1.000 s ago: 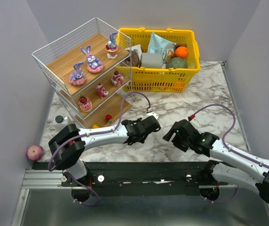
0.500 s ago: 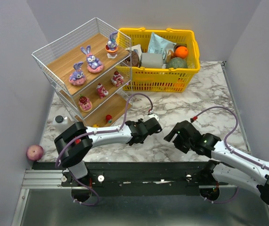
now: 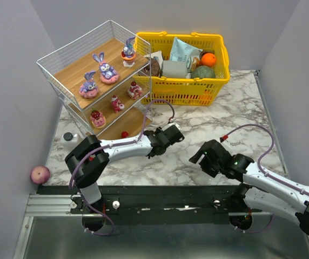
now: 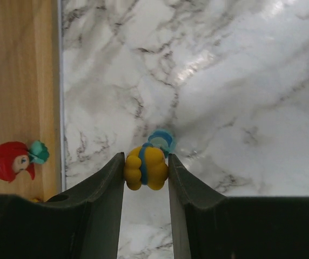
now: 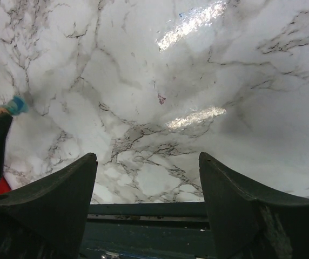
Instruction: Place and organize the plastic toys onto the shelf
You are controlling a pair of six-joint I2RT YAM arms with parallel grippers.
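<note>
My left gripper next moves outward, over the end of the lowest board [image 4: 14, 81] by the basket, to release the toy, as the board is bare beyond the red-haired figure.
My left gripper [image 3: 155, 147] is shut on a small yellow toy with a blue stripe and blue tail [image 4: 146, 167], held just above the marble beside the shelf's lowest board [image 4: 14, 81]. A red-haired figure [image 4: 8, 160] lies on that board. The shelf [image 3: 79, 67] holds three purple bunnies [image 3: 105, 67] on top, three pink-red figures [image 3: 116, 102] on the middle tier, and a red piece [image 3: 125, 134] at the bottom. My right gripper [image 3: 200, 154] hangs open over bare marble, nothing between its fingers [image 5: 62, 183]. The right wrist view catches the held toy [image 5: 3, 109] at its left edge.
A yellow basket [image 3: 182, 90] full of groceries stands behind the shelf's right end. A white bottle [image 3: 68, 138] sits near the shelf's front left corner. A reddish ball [image 3: 40, 174] lies by the left wall, past the table's corner.
The left gripper has carried the yellow toy a little farther back and left, closer to the shelf's lowest tier, and its elbow swung right. The right arm barely shifted.
</note>
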